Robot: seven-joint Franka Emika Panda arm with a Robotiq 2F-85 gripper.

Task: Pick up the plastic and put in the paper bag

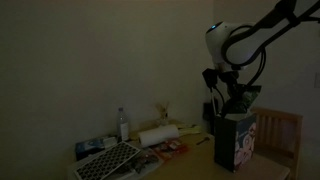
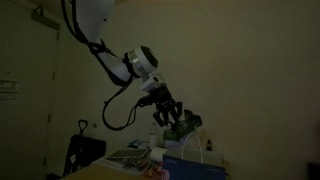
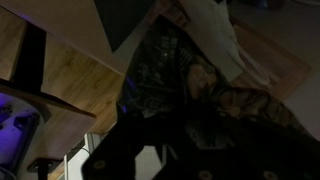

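Note:
My gripper shifts the plastic from one end of the paper bag's top farther across the opening next, then dips slightly and opens.
The room is very dark. In both exterior views my gripper [image 1: 229,97] [image 2: 171,115] hangs just above the paper bag [image 1: 237,141] [image 2: 196,168], which stands upright on the table. It is shut on the plastic [image 1: 246,96] [image 2: 186,124], a crumpled shiny wrapper that sticks out beside the fingers. In the wrist view the plastic [image 3: 182,72] fills the middle in front of my gripper [image 3: 195,125], whose fingers are nearly lost in the dark. The pale edges of the paper bag [image 3: 222,35] show beyond it.
On the table beside the bag lie a white paper-towel roll [image 1: 158,135], a clear water bottle [image 1: 123,123], red packets [image 1: 170,148] and a gridded tray [image 1: 108,158]. A wooden chair [image 1: 285,132] stands behind the bag. A wall is close behind.

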